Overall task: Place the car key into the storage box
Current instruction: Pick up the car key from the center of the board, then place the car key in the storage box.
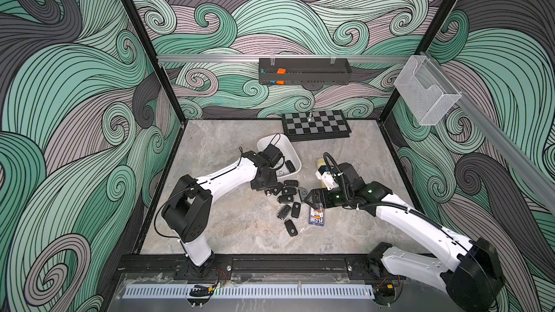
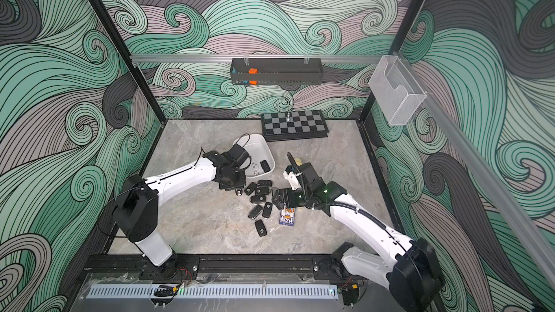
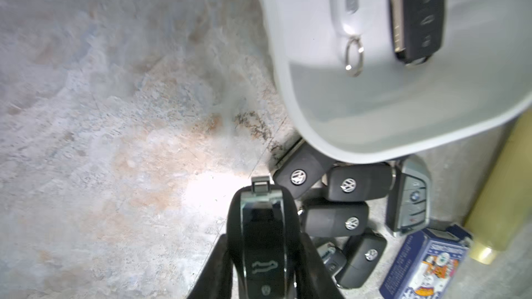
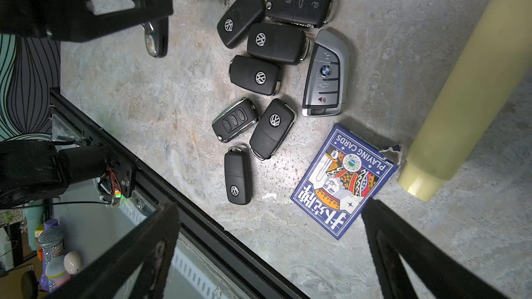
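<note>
The storage box (image 1: pixel 293 149) lies outward of my fingers. I should move my left gripper outward over the rim of the storage box, then down beside the white fob to let go of the key.
My left gripper (image 3: pixel 264 243) is shut on a glossy black car key (image 3: pixel 263 225), whose chrome end sticks out past the fingertips. In both top views it hangs low over the table by the near-left corner of the storage box (image 1: pixel 293 149) (image 2: pixel 268 148), a white tub with a white fob (image 3: pixel 349 1) and a black fob (image 3: pixel 420 12) inside. Several more black keys (image 1: pixel 289 200) (image 4: pixel 263 77) and a silver one (image 4: pixel 326 73) lie in a pile just in front of the box. My right gripper (image 1: pixel 312 201) (image 4: pixel 270 205) stands open and empty above the pile's right side.
A blue playing-card box (image 1: pixel 316 217) (image 4: pixel 345 182) lies under the right gripper, with a pale yellow microphone (image 1: pixel 322 164) (image 4: pixel 460 81) beside it. A chessboard (image 1: pixel 315 124) lies at the back. A black tray (image 1: pixel 303 72) and a mesh basket (image 1: pixel 426 91) hang on the walls.
</note>
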Controlling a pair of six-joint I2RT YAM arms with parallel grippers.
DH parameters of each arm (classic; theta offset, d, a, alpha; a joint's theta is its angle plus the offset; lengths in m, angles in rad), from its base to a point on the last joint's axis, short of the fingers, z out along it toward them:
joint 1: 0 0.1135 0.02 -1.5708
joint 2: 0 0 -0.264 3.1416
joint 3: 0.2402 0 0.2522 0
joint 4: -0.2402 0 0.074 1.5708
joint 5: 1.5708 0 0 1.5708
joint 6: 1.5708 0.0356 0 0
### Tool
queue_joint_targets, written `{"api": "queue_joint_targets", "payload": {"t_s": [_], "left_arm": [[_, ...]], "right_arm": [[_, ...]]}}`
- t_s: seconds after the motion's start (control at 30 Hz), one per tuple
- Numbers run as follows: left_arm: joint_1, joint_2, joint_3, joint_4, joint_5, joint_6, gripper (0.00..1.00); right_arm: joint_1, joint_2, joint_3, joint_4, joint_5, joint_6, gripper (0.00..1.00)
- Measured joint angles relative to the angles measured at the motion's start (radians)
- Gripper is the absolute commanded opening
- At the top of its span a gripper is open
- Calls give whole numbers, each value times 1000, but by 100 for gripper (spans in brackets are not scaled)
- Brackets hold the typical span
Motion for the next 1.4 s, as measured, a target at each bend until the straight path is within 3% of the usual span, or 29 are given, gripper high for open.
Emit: {"api": "queue_joint_targets", "payload": {"t_s": [0.3, 0.8, 1.0, 1.4], "left_arm": [[28, 65, 249, -27, -16, 89, 24], [152, 556, 748, -106, -17, 245, 24], [187, 664, 819, -156, -18, 270, 24], [197, 730, 871, -207, -5, 309, 28]], "right_arm": [[-11, 1, 0, 0, 3, 3, 99], [-36, 45, 0, 5, 38, 3, 99], [-43, 118, 0, 12, 40, -3, 99], [-57, 179, 11, 18, 34, -25, 99]]}}
